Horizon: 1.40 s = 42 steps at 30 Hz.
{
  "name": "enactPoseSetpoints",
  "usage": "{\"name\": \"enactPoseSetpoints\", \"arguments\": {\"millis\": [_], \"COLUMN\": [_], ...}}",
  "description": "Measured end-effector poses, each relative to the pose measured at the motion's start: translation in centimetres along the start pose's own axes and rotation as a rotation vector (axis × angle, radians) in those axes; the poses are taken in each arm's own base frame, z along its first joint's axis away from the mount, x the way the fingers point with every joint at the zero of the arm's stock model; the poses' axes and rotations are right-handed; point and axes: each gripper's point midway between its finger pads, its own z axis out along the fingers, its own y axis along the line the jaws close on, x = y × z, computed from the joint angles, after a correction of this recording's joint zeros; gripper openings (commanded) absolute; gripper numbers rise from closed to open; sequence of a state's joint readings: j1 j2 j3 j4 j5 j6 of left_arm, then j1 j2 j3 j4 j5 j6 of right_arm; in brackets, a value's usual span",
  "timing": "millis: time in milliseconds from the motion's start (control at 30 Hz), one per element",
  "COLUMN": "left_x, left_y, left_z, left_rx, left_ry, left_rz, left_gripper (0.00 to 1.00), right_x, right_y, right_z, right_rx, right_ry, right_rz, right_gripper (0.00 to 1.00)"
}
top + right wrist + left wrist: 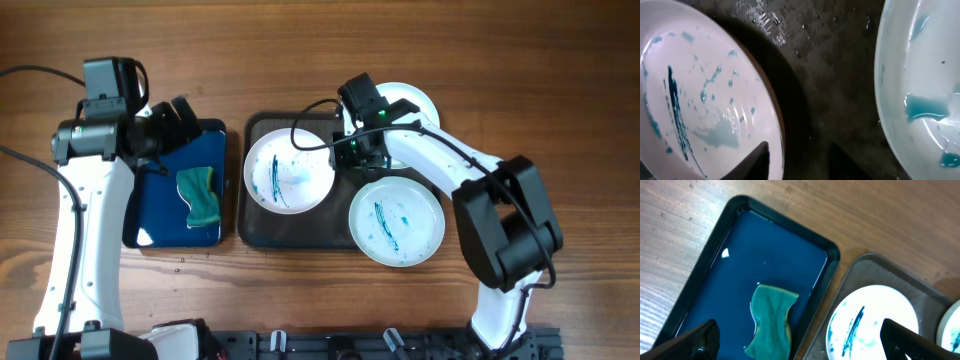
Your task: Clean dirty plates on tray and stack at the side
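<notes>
The robot's left gripper should next move back and down, then close on the green sponge in the blue tray (pixel 160 200).
A dark brown tray (pixel 258 225) holds a white plate (pixel 290 170) smeared with blue. A second blue-stained plate (pixel 396 222) lies at the tray's lower right corner. A third white plate (pixel 415 103) sits at the top right, partly under the right arm. My right gripper (pixel 350 152) is open at the first plate's right rim. In the right wrist view its jaws (pixel 805 162) straddle the rim of the streaked plate (pixel 700 100), and another stained plate (pixel 920 85) lies to the right. My left gripper (pixel 170 125) is open and empty above the blue tray (pixel 160 200).
A green sponge (pixel 200 195) lies in the water-filled blue tray, and it also shows in the left wrist view (pixel 771 322). The blue tray's rim (pixel 832 255) is close beside the brown tray (pixel 860 267). Bare wooden table surrounds both trays.
</notes>
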State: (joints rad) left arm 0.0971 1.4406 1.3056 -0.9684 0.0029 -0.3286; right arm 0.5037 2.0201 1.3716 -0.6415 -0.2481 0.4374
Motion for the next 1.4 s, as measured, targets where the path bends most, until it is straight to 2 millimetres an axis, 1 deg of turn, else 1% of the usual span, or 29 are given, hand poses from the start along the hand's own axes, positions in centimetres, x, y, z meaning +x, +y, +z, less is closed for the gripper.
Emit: {"name": "enactPoseSetpoints", "arguments": {"millis": [33, 133, 167, 200, 233, 333, 433, 500, 567, 600, 633, 700, 867, 967, 1067, 1167, 1300, 1367, 1400], "left_x": [0.2, 1.0, 1.3, 1.4, 1.7, 2.2, 3.0, 3.8, 5.3, 5.6, 6.1, 7.3, 9.5, 10.9, 11.4, 11.0, 11.2, 12.0, 12.3], "left_y": [0.3, 1.3, 1.8, 2.2, 2.6, 3.4, 3.9, 4.3, 4.9, 5.1, 5.1, 5.1, 5.1, 5.6, 5.8, 5.5, 5.1, 5.3, 5.4], "left_z": [0.1, 0.8, 1.2, 1.4, 1.7, 2.6, 3.1, 3.6, 4.3, 4.5, 4.7, 5.2, 6.7, 7.7, 8.7, 9.5, 10.3, 11.2, 11.5], "left_rx": [-0.014, -0.073, -0.104, -0.126, -0.152, -0.198, -0.221, -0.234, -0.255, -0.258, -0.254, -0.245, -0.215, -0.219, -0.206, -0.179, -0.148, -0.155, -0.161], "left_ry": [0.009, 0.049, 0.066, 0.075, 0.088, 0.113, 0.140, 0.161, 0.199, 0.209, 0.223, 0.261, 0.311, 0.329, 0.319, 0.288, 0.286, 0.323, 0.341], "left_rz": [0.000, -0.007, -0.019, -0.028, -0.043, -0.065, -0.073, -0.077, -0.080, -0.081, -0.086, -0.095, -0.105, -0.105, -0.081, -0.051, -0.037, -0.032, -0.031], "left_gripper": [1.00, 1.00, 0.98, 0.97, 0.96, 0.95, 0.95, 0.93, 0.88, 0.84, 0.83, 0.86, 0.84, 0.82, 0.79, 0.75, 0.73, 0.61, 0.48], "right_x": [-0.1, 0.3, 0.3, 0.3, 0.2, 0.4, 0.4, 0.3, 0.3, 0.3, 0.3, 0.3, 0.3, 0.3, 0.3, 0.2, 0.1, 0.1, 0.1], "right_y": [0.1, 0.4, 0.7, 1.0, 1.2, 1.4, 1.4, 1.4, 1.5, 1.5, 1.5, 1.5, 1.5, 1.5, 1.5, 1.6, 1.6, 1.6, 1.6], "right_z": [0.3, 1.4, 1.6, 1.6, 1.7, 1.9, 1.9, 1.9, 1.9, 1.9, 1.9, 1.9, 1.9, 1.9, 1.9, 1.9, 1.9, 1.9, 1.9], "right_rx": [0.000, 0.002, -0.002, -0.004, -0.007, 0.013, 0.023, 0.021, 0.020, 0.020, 0.020, 0.020, 0.019, 0.018, 0.018, 0.014, 0.012, 0.012, 0.012], "right_ry": [-0.003, 0.008, 0.006, 0.001, -0.004, -0.010, -0.015, -0.018, -0.020, -0.020, -0.020, -0.020, -0.020, -0.021, -0.021, -0.022, -0.025, -0.025, -0.026], "right_rz": [0.007, 0.017, 0.014, 0.011, 0.011, 0.027, 0.035, 0.035, 0.038, 0.038, 0.038, 0.038, 0.037, 0.033, 0.029, 0.028, 0.028, 0.028, 0.028], "right_gripper": [0.36, 0.27, 0.25, 0.21, 0.14, 0.04, 0.04, 0.04, 0.04, 0.04, 0.04, 0.04, 0.04, 0.04, 0.04, 0.04, 0.04, 0.04, 0.04]}}
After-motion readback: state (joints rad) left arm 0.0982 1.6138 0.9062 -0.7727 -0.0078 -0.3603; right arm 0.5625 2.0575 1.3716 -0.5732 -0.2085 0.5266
